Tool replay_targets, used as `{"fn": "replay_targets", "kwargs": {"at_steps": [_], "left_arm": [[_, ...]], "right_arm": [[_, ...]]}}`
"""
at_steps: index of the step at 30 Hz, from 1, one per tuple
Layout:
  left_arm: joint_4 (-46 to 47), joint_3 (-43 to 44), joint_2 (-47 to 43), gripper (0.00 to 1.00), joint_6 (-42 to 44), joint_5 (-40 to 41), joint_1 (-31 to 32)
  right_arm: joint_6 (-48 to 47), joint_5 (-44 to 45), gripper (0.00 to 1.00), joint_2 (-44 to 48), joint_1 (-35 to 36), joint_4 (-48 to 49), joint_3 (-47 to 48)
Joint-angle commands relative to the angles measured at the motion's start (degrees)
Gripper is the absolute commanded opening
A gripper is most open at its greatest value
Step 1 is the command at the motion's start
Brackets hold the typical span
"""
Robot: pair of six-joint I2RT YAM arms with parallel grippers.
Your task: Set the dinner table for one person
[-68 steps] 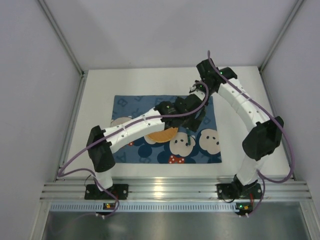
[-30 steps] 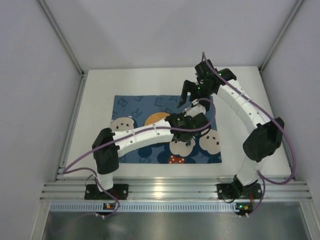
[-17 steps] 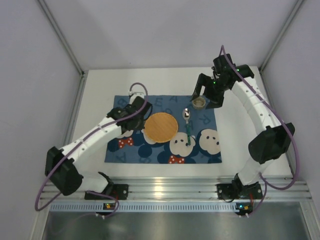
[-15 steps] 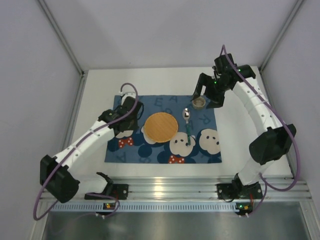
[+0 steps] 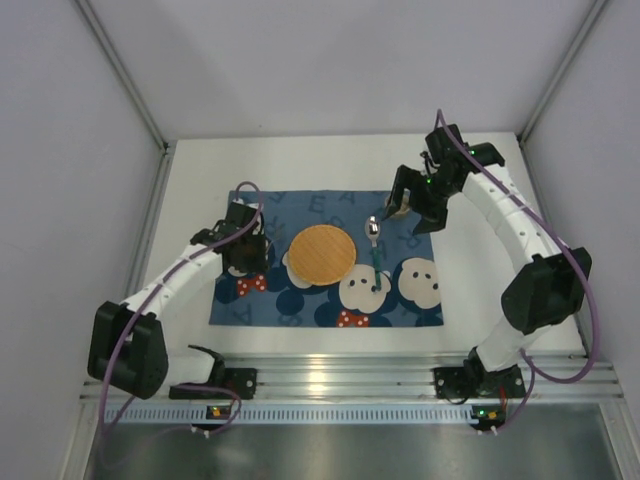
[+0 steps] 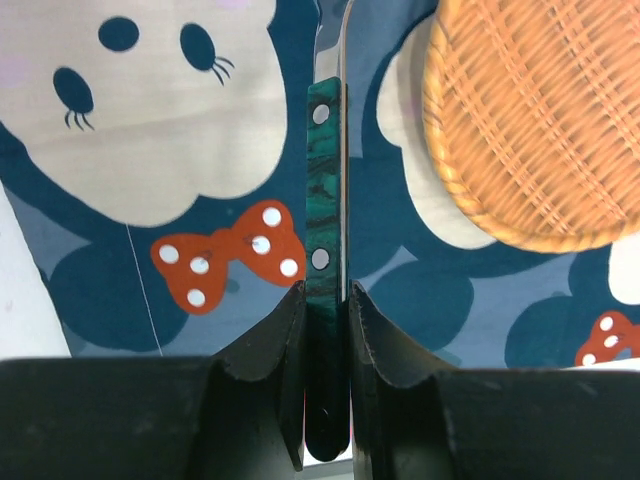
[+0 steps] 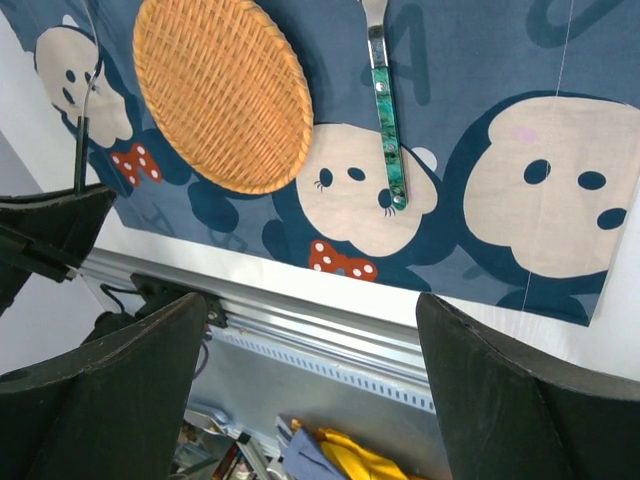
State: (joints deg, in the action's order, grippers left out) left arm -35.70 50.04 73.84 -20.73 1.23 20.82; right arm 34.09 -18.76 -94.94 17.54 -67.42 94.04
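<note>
I will move my left gripper down to the mat by the red bow next and open it, because the mat beside the woven plate (image 5: 322, 253) is clear below the utensil.
The white dinner table (image 5: 195, 190) carries a blue bear-print placemat (image 5: 300, 300). On the mat lie a round woven plate (image 5: 322, 253) and, to its right, a green-handled spoon (image 5: 375, 255). My left gripper (image 5: 243, 255) hangs over the mat's left part, left of the plate (image 6: 540, 120). It is shut (image 6: 325, 295) on a green-handled utensil (image 6: 322, 190) that points away, edge-on. My right gripper (image 5: 414, 203) stands wide open above the mat's far right corner, over a small beige cup (image 5: 400, 209) that it partly hides. Nothing lies between its jaws (image 7: 315, 390).
A ribbed aluminium rail (image 5: 350, 378) runs along the table's near edge, with both arm bases on it. Grey walls close in on the left, back and right. Past the rail, yellow and blue cloth (image 7: 350, 460) lies below.
My left arm swung from the mat's centre to its left side, still holding the utensil, uncovering the plate and spoon. My right gripper shifted slightly over the cup.
</note>
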Motion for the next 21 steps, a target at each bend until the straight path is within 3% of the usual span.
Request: {"fn": "replay_targets", "kwargs": {"at_steps": [1,6,12,21], "left_arm": [[5.4,1.0,2.4,0.01,3.8,-3.6,-2.3],[3.6,1.3,5.2,0.01,2.9,-0.7,-2.6],[2.0,1.5,10.9,0.0,-0.6,8.2,-2.7],[0.7,3.2,15.5,0.0,-2.7,4.0,-2.7]], "right_arm": [[-1.7,-0.6,0.86,2.6,-0.1,2.4,-0.8],[-2.4,-0.5,0.85,3.1,-0.3,3.3,-3.9],[-3.2,-1.0,0.85,2.7,-0.3,4.4,-5.6],[-4.6,-1.4,0.85,1.5,-1.2,4.1,-4.7]]}}
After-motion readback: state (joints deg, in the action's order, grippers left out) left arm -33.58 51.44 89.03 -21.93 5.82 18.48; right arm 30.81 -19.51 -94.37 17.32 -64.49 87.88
